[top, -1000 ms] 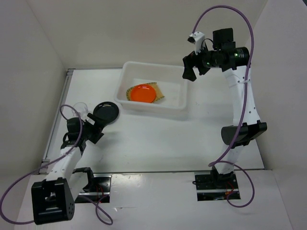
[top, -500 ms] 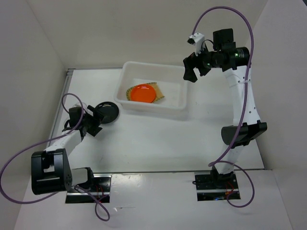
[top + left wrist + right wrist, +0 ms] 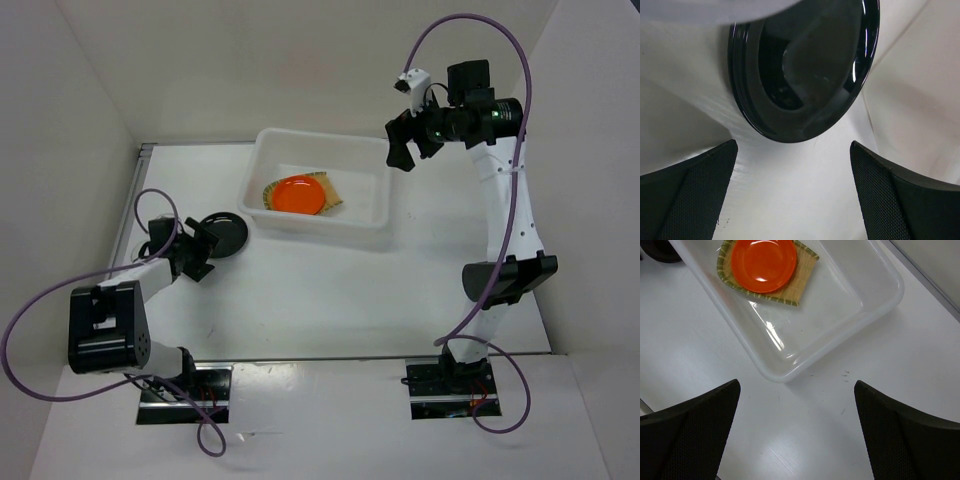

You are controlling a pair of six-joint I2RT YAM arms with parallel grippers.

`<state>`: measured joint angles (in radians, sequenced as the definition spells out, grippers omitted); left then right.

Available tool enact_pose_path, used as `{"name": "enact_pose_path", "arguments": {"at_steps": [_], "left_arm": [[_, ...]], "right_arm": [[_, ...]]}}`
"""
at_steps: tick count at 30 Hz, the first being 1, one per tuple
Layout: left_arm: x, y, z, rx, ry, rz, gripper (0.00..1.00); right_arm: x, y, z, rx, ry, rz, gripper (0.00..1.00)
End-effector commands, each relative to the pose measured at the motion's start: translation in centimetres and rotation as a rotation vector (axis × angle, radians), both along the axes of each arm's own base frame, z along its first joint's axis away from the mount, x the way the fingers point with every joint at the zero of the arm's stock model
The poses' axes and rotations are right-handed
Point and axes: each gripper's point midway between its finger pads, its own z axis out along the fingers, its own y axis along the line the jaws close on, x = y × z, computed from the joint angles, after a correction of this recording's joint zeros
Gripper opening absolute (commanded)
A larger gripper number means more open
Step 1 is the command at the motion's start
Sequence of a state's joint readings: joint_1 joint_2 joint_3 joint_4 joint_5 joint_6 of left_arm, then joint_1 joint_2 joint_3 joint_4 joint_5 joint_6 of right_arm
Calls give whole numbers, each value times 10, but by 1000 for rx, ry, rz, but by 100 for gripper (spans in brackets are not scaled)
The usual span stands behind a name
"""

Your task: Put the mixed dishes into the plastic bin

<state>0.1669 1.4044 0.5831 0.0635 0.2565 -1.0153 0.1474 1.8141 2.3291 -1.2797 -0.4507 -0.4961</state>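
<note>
The black plate's near rim (image 3: pixel 213 253) is beyond the gripper's fingers, so I will next move my left gripper toward the bin (image 3: pixel 372 200) until its fingers are on both sides of the plate's rim, and close it.
The plastic bin (image 3: pixel 372 200) stands at the back middle of the table. In it a small orange plate (image 3: pixel 296 195) rests on a tan bamboo tray (image 3: pixel 332 197); the right wrist view shows the plate (image 3: pixel 763 262), the tray (image 3: pixel 796 287) and the bin (image 3: pixel 840 305). A black plate (image 3: pixel 224 235) lies on the table just left of the bin. My left gripper (image 3: pixel 205 252) is low at the plate's near-left edge, open, with the plate (image 3: pixel 805 75) just beyond its fingertips (image 3: pixel 695 195). My right gripper (image 3: pixel 397 148) hangs open and empty by the bin's right end.
White walls close in the table on the left, back and right. A metal strip (image 3: pixel 120 250) runs along the table's left edge beside my left arm. Purple cables loop from both arms.
My left arm has swung and dropped low, bringing its open gripper up to the black plate's edge. The right gripper has drifted slightly right, still open.
</note>
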Motion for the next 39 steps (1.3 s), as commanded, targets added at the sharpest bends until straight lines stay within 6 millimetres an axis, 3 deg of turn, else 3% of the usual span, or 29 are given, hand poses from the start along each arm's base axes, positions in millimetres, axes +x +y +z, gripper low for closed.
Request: {"name": "enact_pose_path", "arguments": {"at_steps": [1,9,14,29,39], "left_arm": [[19,8,10,43,-61,-3,99],[25,6,1,39,-43,-12,95],[29,7,-9,43,-27,-19,88],[33,-1,-13,49,-17,-39,53],[34,-5,-24,73,30,-43,35]], "right_arm": [[-8,-6,5,-15,-10,-10,99],[-8,-8,-2,-24,8,-16,99],[-15,-10,0,-30,8,-23,99],[-24,-22,-14,-16,61,-40,99],[-34,-29,-20,5,91,-48,99]]}}
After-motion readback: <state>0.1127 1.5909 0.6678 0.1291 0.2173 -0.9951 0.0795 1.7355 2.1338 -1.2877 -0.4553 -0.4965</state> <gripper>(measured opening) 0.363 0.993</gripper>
